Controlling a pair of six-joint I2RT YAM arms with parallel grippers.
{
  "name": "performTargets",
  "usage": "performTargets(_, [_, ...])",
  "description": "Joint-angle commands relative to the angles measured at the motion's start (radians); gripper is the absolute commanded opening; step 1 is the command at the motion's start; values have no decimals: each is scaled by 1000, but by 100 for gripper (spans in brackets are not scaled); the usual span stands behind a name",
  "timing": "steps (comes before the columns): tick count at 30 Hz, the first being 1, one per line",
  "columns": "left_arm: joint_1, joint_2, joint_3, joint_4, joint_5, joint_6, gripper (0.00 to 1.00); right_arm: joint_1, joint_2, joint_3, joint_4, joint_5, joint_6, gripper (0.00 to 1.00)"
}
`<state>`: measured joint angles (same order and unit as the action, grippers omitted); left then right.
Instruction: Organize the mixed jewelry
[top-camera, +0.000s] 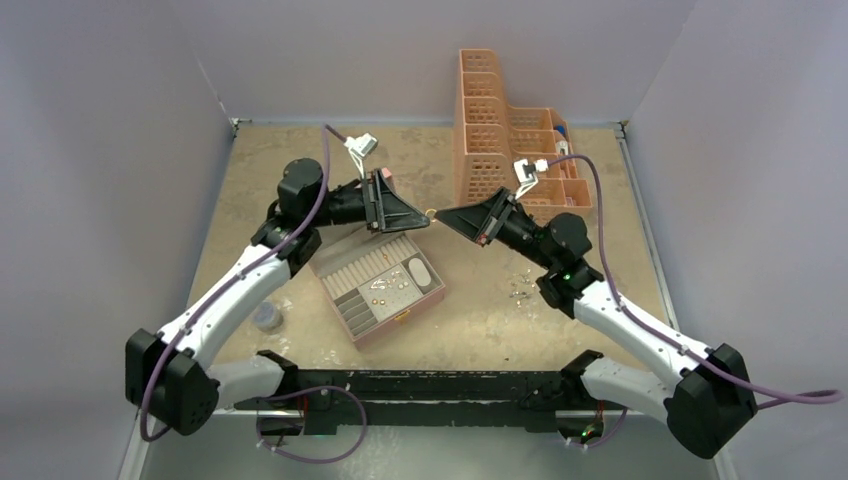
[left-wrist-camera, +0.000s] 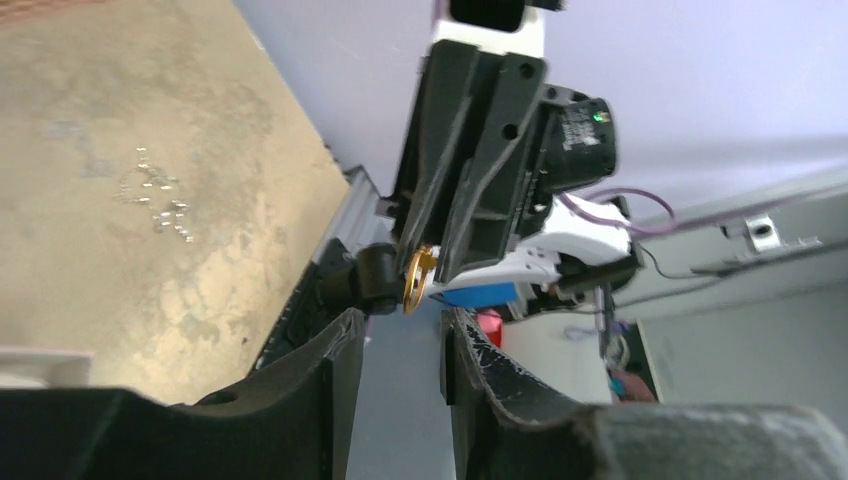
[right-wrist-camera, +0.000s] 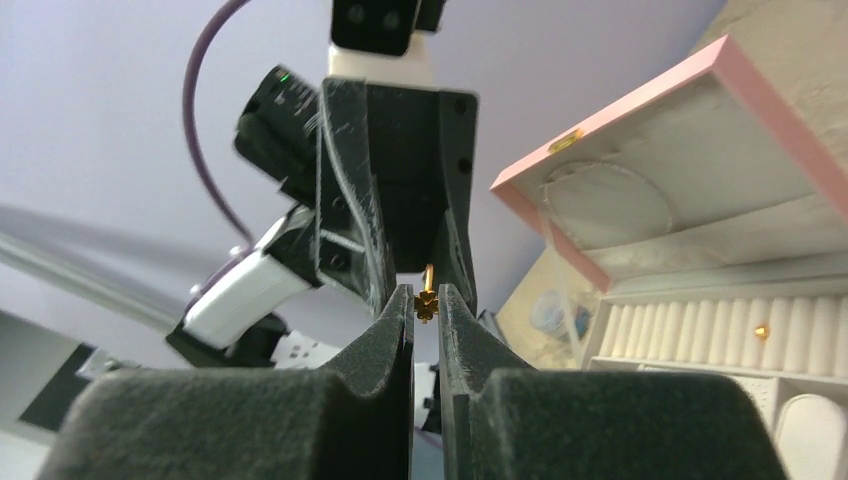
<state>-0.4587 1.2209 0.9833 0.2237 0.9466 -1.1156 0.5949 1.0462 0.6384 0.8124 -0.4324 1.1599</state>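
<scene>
The right gripper tips down and lowers to the left in the top view next, into the roll slot beside the tray's ring (top-camera: 380, 260) (right-wrist-camera: 743, 332). That slot is empty.
My right gripper (top-camera: 447, 216) is shut on a small gold ring with a clover charm (right-wrist-camera: 426, 301) and holds it in mid-air above the table. The ring also shows in the left wrist view (left-wrist-camera: 418, 278) and the top view (top-camera: 431, 212). My left gripper (top-camera: 418, 222) faces it tip to tip, open and empty, with the ring just beyond its fingertips (left-wrist-camera: 350, 322). Below stands the open pink jewelry box (top-camera: 432, 293) with a few gold pieces in its tray (top-camera: 378, 286). Several loose silvery pieces (top-camera: 520, 290) lie on the table to the right.
An orange lattice organizer (top-camera: 500, 130) stands at the back right. A small round clear jar stands left of the box. The box lid (right-wrist-camera: 700, 100) stands open. Grey walls enclose the tan table (top-camera: 300, 160).
</scene>
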Motion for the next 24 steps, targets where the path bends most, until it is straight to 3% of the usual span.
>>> performTargets(1, [6, -128, 36, -314, -275, 209, 37, 3, 11, 127, -194, 76, -151, 3])
performTargets(5, [6, -246, 42, -593, -600, 322, 43, 48, 74, 222, -380, 167, -255, 2])
performTargets(13, [5, -433, 88, -792, -969, 430, 48, 252, 302, 458, -681, 427, -413, 2])
performTargets(18, [5, -490, 142, -834, -1114, 495, 50, 356, 449, 580, -806, 585, -478, 2])
performTargets(24, [5, -517, 153, -822, -1180, 541, 52, 442, 614, 699, -944, 724, -552, 2])
